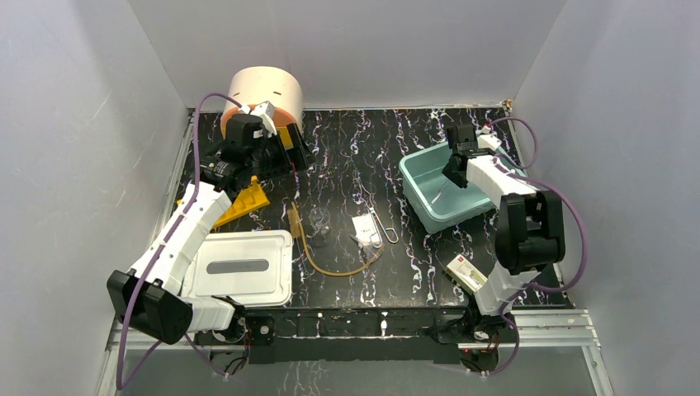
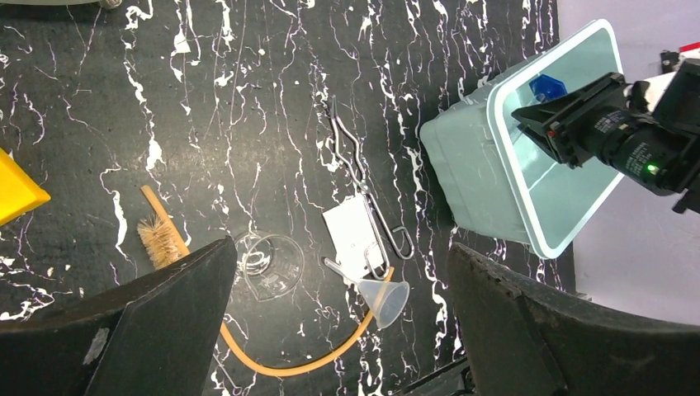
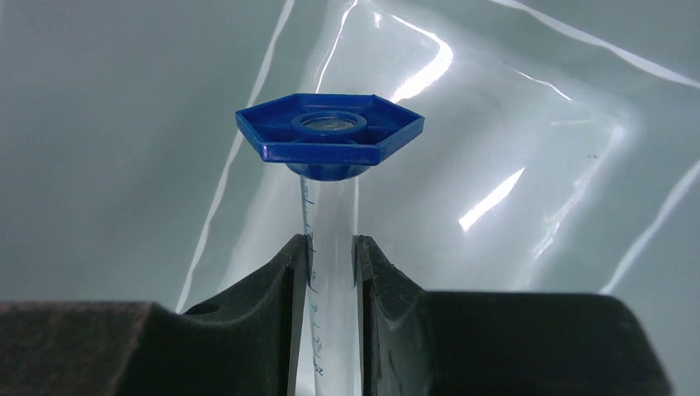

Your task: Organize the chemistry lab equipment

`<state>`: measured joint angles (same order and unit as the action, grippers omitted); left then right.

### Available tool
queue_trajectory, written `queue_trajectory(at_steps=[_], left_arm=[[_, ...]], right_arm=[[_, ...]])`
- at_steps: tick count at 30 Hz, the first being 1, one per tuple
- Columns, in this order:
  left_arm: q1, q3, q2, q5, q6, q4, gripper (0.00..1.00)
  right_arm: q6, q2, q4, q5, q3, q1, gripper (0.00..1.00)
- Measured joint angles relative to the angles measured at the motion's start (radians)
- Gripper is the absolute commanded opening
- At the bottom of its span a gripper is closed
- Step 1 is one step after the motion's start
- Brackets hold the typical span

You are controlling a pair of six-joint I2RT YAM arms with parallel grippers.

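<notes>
My right gripper moves deeper down into the teal bin next, toward the bin's side nearer the clamp (image 1: 432, 190) (image 3: 462, 132). It then releases the tube, since the bin's bottom there lies bare.
My right gripper (image 3: 333, 243) is shut on a clear graduated tube with a blue hexagonal foot (image 3: 330, 136), held inside the teal bin (image 3: 115, 124). From above, that gripper (image 1: 456, 169) hangs over the bin (image 1: 421, 202). My left gripper (image 2: 342, 247) is open and empty, high over the table at the back left (image 1: 290, 148). Below it lie an amber hose (image 2: 281, 367), a small glass flask (image 2: 271, 264), a clear funnel (image 2: 384, 299), a white packet (image 2: 353, 235), a wire clamp (image 2: 355, 161) and a brush (image 2: 161, 235). The yellow rack (image 1: 244, 202) sits at the left.
A white lidded tray (image 1: 239, 266) lies at the front left. An orange round container (image 1: 264, 91) stands at the back left, close behind my left wrist. A small white and red box (image 1: 466, 272) lies at the front right, by the right arm's base.
</notes>
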<state>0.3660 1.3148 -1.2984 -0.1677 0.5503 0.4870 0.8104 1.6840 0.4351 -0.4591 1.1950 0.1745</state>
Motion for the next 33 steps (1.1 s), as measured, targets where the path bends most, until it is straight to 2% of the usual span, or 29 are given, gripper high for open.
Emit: queue_trajectory(at_steps=[5,19,33], left_arm=[[0.000,0.000,0.000,0.003,-0.009,0.000,0.98],[0.000,0.001,-0.002,0.021,-0.016,0.000,0.98],[0.000,0.001,-0.003,0.024,-0.016,0.000,0.98]], right_arm=[[-0.040,0.085,-0.089,0.042,0.001,-0.017,0.25],[-0.348,0.153,-0.413,0.289,0.061,-0.017,0.28],[-0.248,0.256,-0.349,0.278,0.117,-0.015,0.33]])
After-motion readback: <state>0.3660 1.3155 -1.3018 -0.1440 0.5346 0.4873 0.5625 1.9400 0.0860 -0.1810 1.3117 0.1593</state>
